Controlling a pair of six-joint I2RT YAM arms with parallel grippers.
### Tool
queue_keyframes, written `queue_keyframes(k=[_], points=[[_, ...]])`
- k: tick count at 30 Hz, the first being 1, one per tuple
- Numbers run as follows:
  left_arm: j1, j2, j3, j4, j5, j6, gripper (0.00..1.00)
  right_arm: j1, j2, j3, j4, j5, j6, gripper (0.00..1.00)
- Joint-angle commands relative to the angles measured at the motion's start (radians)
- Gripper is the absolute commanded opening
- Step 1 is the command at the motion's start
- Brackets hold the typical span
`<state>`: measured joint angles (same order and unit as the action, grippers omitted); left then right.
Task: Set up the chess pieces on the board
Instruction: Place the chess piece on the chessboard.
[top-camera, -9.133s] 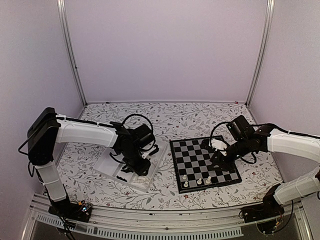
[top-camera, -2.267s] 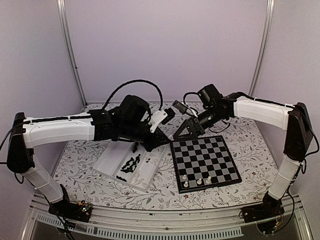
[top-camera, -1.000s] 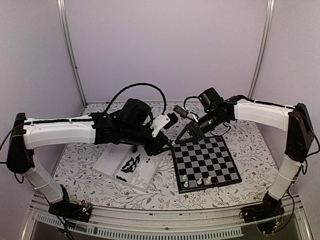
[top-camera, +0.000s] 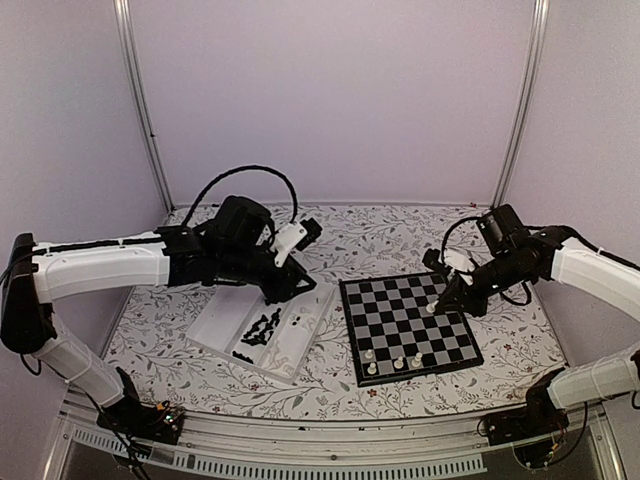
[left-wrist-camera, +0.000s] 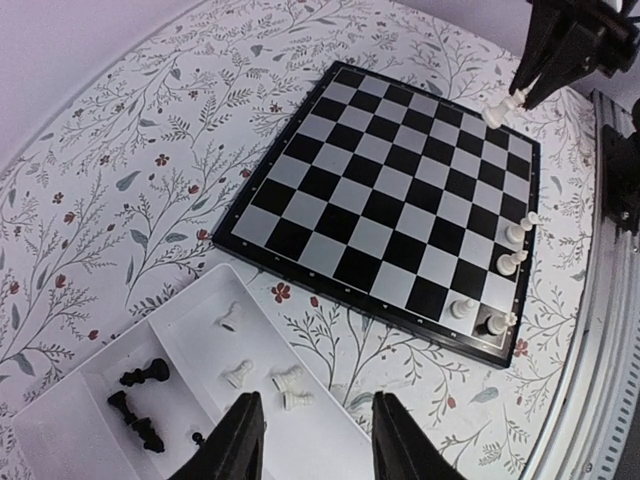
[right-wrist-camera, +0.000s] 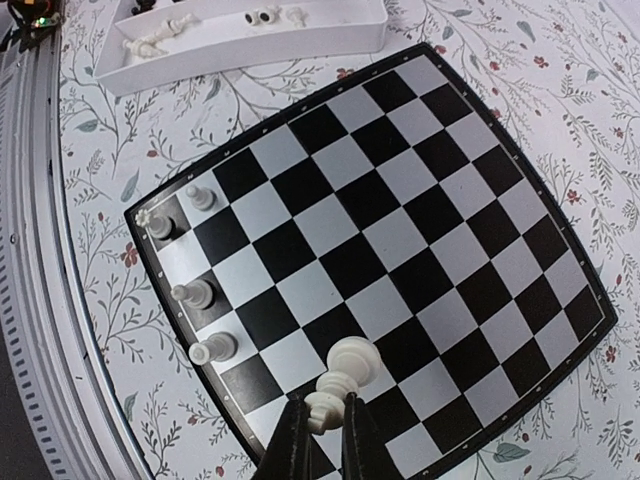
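Note:
That square in the row is empty. Next I will move my right gripper back and down onto the board's dark near-edge square (top-camera: 428, 360) (right-wrist-camera: 250, 382) beside the end white piece.
The board (top-camera: 410, 325) lies at the right of the table, with several white chess pieces (top-camera: 398, 362) standing along its near edge. My right gripper (top-camera: 440, 300) hovers over the board's right side, shut on a white piece (right-wrist-camera: 345, 375). That piece hangs tilted above the squares and also shows in the left wrist view (left-wrist-camera: 497, 110). My left gripper (left-wrist-camera: 315, 440) stands open with nothing between its fingers. It hangs above the right end of the white tray (top-camera: 300, 352). Black pieces (top-camera: 262, 325) and a few white ones (left-wrist-camera: 285, 385) lie loose in the tray.
The tray (left-wrist-camera: 262, 312) sits just left of the board (left-wrist-camera: 380, 190) on the flowered tablecloth. Metal posts and plain walls close the back and sides. A ridged rail runs along the table's near edge (right-wrist-camera: 30, 200).
My right gripper has carried the white piece from the board's far left corner to over its right side. My left gripper has drawn back left, away from the board towards the tray.

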<state>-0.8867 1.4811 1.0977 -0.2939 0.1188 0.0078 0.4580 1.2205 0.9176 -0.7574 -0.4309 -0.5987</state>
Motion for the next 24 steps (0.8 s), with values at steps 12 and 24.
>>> queue_keyframes(k=[12, 24], points=[[0.029, 0.024, -0.043, 0.059, 0.025, -0.031, 0.4, 0.07, 0.052, -0.131, -0.105, -0.061, -0.244, 0.07], [0.038, 0.005, -0.068, 0.053, 0.015, -0.034, 0.4, 0.114, 0.112, -0.153, -0.046, -0.019, -0.216, 0.07]])
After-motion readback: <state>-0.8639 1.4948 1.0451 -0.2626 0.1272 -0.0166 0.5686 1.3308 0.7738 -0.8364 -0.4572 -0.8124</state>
